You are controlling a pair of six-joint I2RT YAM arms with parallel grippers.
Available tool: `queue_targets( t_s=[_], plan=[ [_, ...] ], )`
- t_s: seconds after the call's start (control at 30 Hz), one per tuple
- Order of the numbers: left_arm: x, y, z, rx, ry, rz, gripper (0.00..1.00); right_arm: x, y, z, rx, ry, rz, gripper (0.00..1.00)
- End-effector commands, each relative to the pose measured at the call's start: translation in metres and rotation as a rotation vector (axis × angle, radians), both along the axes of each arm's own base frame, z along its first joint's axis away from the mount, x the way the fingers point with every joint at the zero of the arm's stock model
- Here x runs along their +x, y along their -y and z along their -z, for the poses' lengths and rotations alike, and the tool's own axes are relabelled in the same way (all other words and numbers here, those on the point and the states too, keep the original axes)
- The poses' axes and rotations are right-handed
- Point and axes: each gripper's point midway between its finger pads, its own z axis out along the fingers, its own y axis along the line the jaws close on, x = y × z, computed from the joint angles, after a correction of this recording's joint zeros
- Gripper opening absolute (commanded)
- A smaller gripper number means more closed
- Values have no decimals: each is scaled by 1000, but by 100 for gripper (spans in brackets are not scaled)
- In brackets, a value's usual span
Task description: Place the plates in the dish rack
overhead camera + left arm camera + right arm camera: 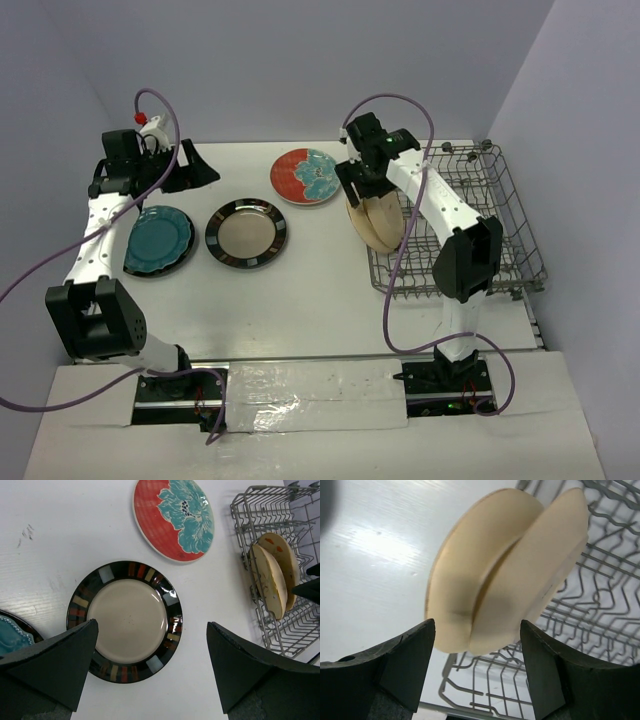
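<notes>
The teal plate is below and back, on top of a dark one, so my left gripper will next move back and down onto its near rim [160, 269].
Two beige plates [378, 224] stand on edge side by side at the left end of the grey wire dish rack [500, 235]. My right gripper [368, 192] hovers just above them, open and empty; in the right wrist view the plates [495, 580] sit beyond its open fingers [477, 622]. On the table lie a red plate with a blue flower [305, 176], a dark striped-rim plate [246, 233] and a teal plate [158, 240]. My left gripper [178, 165] is open and empty at the far left, raised above the table; its wrist view looks down on the striped plate [127, 620].
The rest of the rack [590, 605] to the right of the beige plates holds only bare tines. The left wrist view also shows the red plate [173, 517], the rack [295, 630] and the teal plate's edge [10, 637]. Purple cables loop over both arms.
</notes>
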Motion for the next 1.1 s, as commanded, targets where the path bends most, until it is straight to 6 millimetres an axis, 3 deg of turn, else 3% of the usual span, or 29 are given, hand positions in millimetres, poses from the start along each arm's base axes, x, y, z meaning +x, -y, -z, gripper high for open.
queue_targets(
  t_s=[0.0, 0.3, 0.5, 0.6, 0.7, 0.8, 0.87, 0.97, 1.0, 1.03, 1.07],
  plan=[
    [-10, -2, -4, -10, 25, 61, 99, -7, -25, -40, 147, 45, -62, 76],
    [-16, -20, 14, -17, -12, 54, 99, -12, -30, -65, 209, 106, -96, 77],
    [0, -31, 19, 0, -22, 25, 99, -16, -35, -95, 298, 195, -125, 78],
    [4, -48, 25, -32, -46, -4, 99, -17, -34, -110, 338, 219, -131, 80],
    [2, -78, 36, 2, -84, -68, 99, -20, -33, -118, 369, 225, -150, 82],
    [-14, -102, 53, 79, -119, -93, 99, -22, -34, -116, 374, 219, -157, 82],
    [-30, -115, 75, 226, -133, -64, 99, -22, -33, -111, 372, 212, -155, 83],
    [-51, -142, 80, 485, -86, -59, 99, -22, -34, -106, 369, 205, -157, 83],
    [-68, -144, 86, 550, -76, -55, 99, -21, -34, -105, 369, 203, -154, 82],
    [-67, -153, 84, 629, -28, -63, 99, -21, -34, -105, 369, 203, -154, 83],
    [-84, -161, 92, 743, -13, -39, 98, -21, -33, -103, 367, 201, -153, 83]
  ],
)
